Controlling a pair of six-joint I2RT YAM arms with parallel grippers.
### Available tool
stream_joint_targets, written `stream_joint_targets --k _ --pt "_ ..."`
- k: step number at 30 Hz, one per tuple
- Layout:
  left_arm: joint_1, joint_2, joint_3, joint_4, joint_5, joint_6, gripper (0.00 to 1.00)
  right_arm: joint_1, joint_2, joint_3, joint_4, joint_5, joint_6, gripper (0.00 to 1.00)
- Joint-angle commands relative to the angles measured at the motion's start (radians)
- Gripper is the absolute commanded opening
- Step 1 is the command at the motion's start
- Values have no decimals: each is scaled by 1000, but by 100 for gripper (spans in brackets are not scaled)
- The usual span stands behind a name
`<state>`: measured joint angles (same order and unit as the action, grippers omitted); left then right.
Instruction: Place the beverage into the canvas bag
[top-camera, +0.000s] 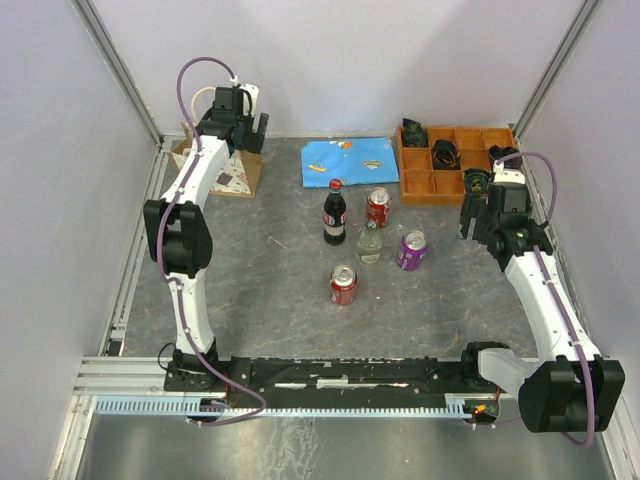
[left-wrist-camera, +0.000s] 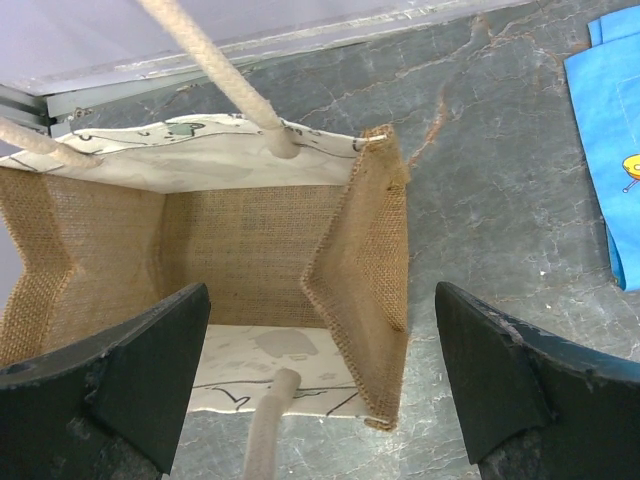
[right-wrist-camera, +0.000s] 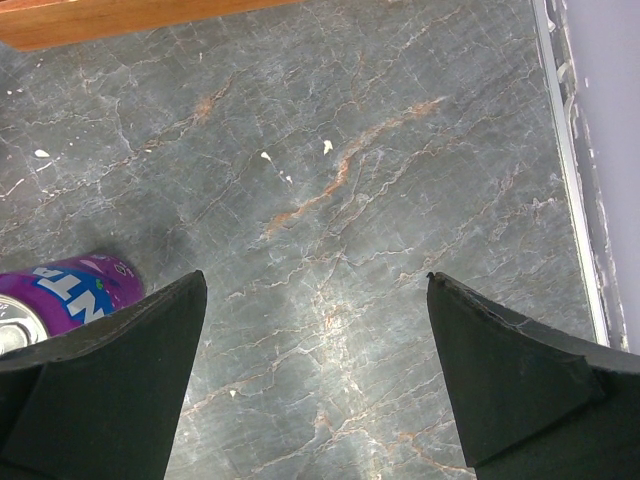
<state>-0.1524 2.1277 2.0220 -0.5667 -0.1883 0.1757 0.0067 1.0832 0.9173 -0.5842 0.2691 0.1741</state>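
Observation:
My left gripper lowers next onto the bag's burlap side facing the blue cloth, below it between its open fingers, straight onto that side's top edge, and closes.
The canvas bag stands at the far left of the table, partly hidden under my left arm. In the left wrist view the bag is open and empty, its cream handles looped up. My left gripper hovers above it, open and empty, with the bag's right wall between the jaws. The beverages stand mid-table: a cola bottle, a clear bottle, two red cans and a purple can. My right gripper is open and empty, just right of the purple can.
A blue cloth lies at the back centre and shows at the right edge of the left wrist view. A wooden compartment tray with dark items sits at the back right; its edge shows in the right wrist view. Walls and rails enclose the table.

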Motion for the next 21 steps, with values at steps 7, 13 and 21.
stream_joint_targets --k 7,13,21 --pt "-3 70 -42 26 73 -26 70 4 0 22 5 25 -8 99" --pt "-1 73 -57 27 120 -8 28 4 -3 27 -3 26 -11 99" --pt "-4 -101 -160 -90 312 206 3 4 0 55 -11 22 -27 99"
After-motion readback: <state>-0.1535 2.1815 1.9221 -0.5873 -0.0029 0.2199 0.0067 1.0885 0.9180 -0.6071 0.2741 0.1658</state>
